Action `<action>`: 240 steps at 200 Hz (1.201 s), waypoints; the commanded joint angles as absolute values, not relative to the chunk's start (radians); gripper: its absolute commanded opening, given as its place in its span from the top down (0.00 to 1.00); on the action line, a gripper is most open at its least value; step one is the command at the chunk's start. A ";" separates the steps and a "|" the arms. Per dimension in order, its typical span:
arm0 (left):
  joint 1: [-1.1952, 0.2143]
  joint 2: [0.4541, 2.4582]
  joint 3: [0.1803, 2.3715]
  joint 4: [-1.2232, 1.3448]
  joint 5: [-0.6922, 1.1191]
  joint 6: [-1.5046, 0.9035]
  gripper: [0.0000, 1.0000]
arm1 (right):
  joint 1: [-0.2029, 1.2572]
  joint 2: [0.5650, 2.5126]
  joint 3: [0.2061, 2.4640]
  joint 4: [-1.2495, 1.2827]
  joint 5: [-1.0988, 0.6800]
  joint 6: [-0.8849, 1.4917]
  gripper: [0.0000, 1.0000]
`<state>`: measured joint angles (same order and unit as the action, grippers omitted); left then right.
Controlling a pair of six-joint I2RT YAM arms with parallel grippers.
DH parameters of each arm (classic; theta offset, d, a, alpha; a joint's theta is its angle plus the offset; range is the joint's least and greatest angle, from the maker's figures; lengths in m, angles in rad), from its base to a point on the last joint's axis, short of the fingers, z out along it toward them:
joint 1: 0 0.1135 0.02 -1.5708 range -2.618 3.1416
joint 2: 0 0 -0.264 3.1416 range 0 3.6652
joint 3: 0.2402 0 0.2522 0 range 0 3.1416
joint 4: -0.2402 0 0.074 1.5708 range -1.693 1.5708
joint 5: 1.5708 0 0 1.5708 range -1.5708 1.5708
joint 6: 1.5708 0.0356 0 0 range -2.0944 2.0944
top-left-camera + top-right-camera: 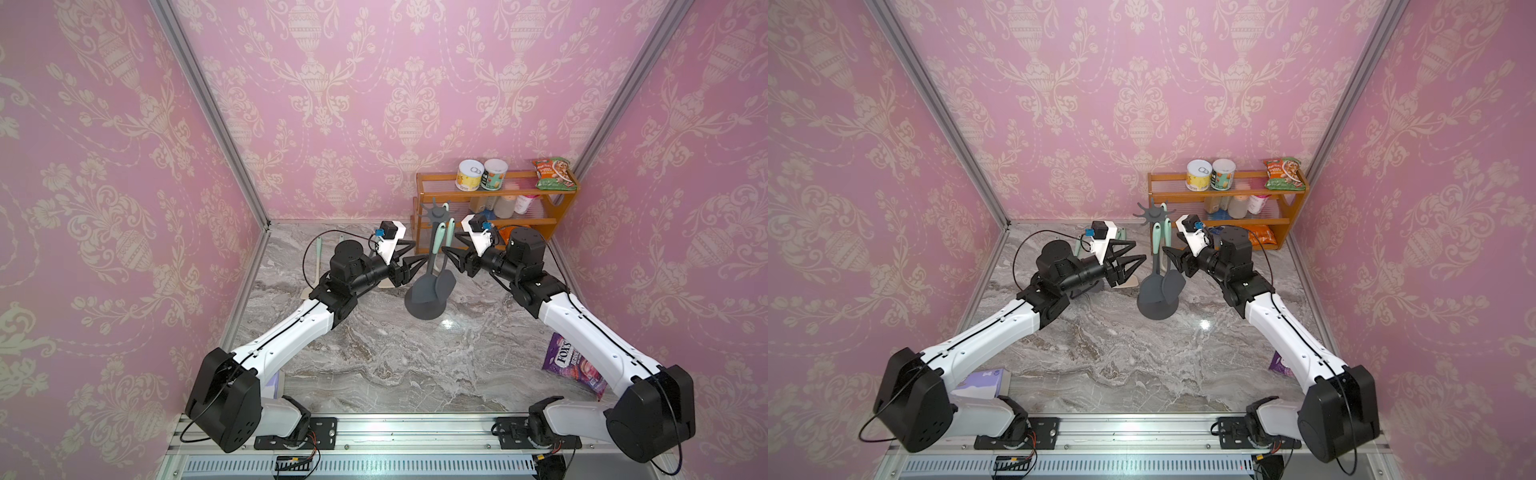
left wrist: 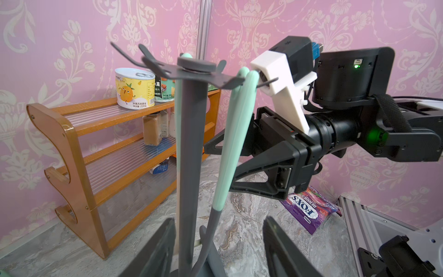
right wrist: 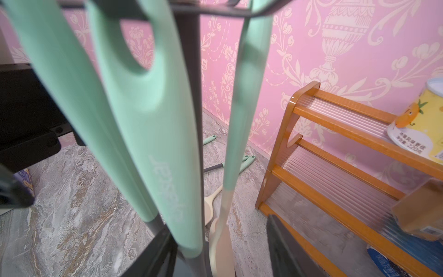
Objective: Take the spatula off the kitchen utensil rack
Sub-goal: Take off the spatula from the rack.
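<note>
My left gripper moves in beside the pole (image 2: pixel 189 167) onto the lower end of the front mint handle (image 2: pixel 222 199) next to close. The handle and the pole still stand ahead of its open fingertips.
The kitchen utensil rack (image 1: pixel 424 307) stands mid-table, its hooked crown (image 1: pixel 1154 214) on top. Several mint-handled utensils hang from it, among them a spatula with a flat dark grey blade (image 1: pixel 444 282) beside a rounder grey head. My left gripper (image 1: pixel 417 253) is open just left of the handles; in its wrist view the pole (image 2: pixel 189 167) stands ahead of its fingertips. My right gripper (image 1: pixel 449 243) is open on the other side. In the right wrist view a mint handle (image 3: pixel 153 144) and a cream-headed utensil (image 3: pixel 223 244) lie between its spread jaws, ungripped.
An orange wooden shelf (image 1: pixel 490 191) with cans (image 1: pixel 469 174), jars and snack bags stands at the back right, close behind the right arm. A purple candy bag (image 1: pixel 565 361) lies right of centre. Loose utensils (image 1: pixel 318 253) lie at the back left. A purple box (image 1: pixel 988 378) sits by the left arm's base.
</note>
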<state>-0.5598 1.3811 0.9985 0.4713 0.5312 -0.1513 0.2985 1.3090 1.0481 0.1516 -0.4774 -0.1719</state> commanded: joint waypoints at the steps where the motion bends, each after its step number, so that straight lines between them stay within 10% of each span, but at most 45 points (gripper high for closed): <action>1: -0.590 1.405 1.000 0.533 0.458 -0.117 0.39 | 0.284 1.331 1.071 0.228 -0.530 -0.151 0.42; 132: -0.794 1.540 1.071 0.609 -0.062 0.086 0.41 | 0.272 1.326 0.990 0.345 -0.598 -0.069 0.76; 240: -0.796 1.547 1.105 0.564 -0.086 0.091 0.79 | 0.272 1.307 0.982 0.321 -0.591 -0.062 0.92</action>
<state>-0.7956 1.5616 1.0718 0.5774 -0.0521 0.0818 0.2764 1.3361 0.9882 0.3153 -0.5880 -0.0780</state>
